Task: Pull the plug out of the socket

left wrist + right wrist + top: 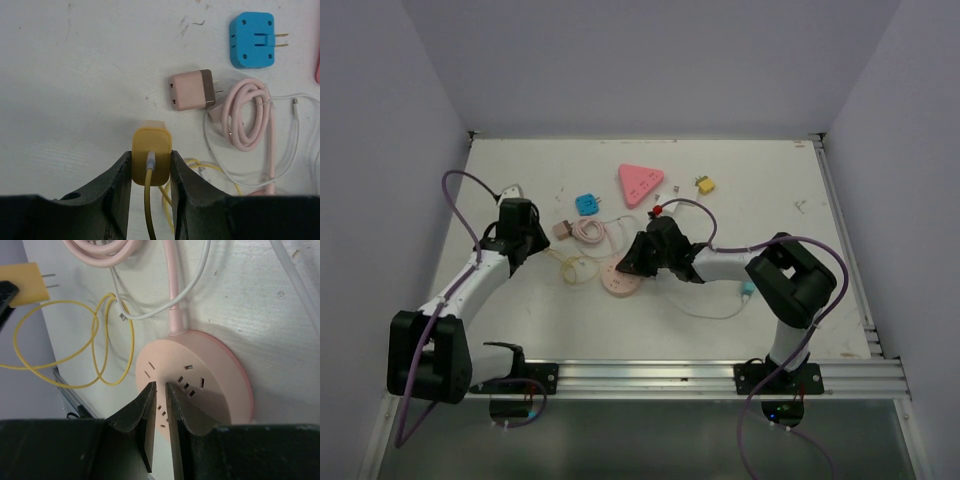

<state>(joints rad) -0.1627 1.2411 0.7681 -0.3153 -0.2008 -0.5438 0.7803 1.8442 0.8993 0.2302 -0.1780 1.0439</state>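
Note:
The plug's pins are already free, so next I will lower the yellow plug in my left gripper onto the table, slightly back and away from the socket.
My left gripper (150, 156) is shut on the yellow plug (151, 152), with a finger on each side of it. The plug's yellow cable (148, 205) trails back between the fingers. In the right wrist view the plug (29, 284) shows at the top left, its two prongs bare and well apart from the round pink socket (210, 370). My right gripper (160, 388) rests on top of the socket with its jaws almost together and nothing between them. In the top view the left gripper (527, 243) is left of the socket (618, 284), and the right gripper (634, 263) is on it.
A blue adapter (252, 40), a pink-brown adapter (192, 90) and a coiled pink cable (247, 120) lie just beyond the plug. A pink triangular power strip (640, 183) and a small yellow adapter (703, 184) sit farther back. Yellow cable loops (100, 340) and a white cable (710, 312) lie around the socket.

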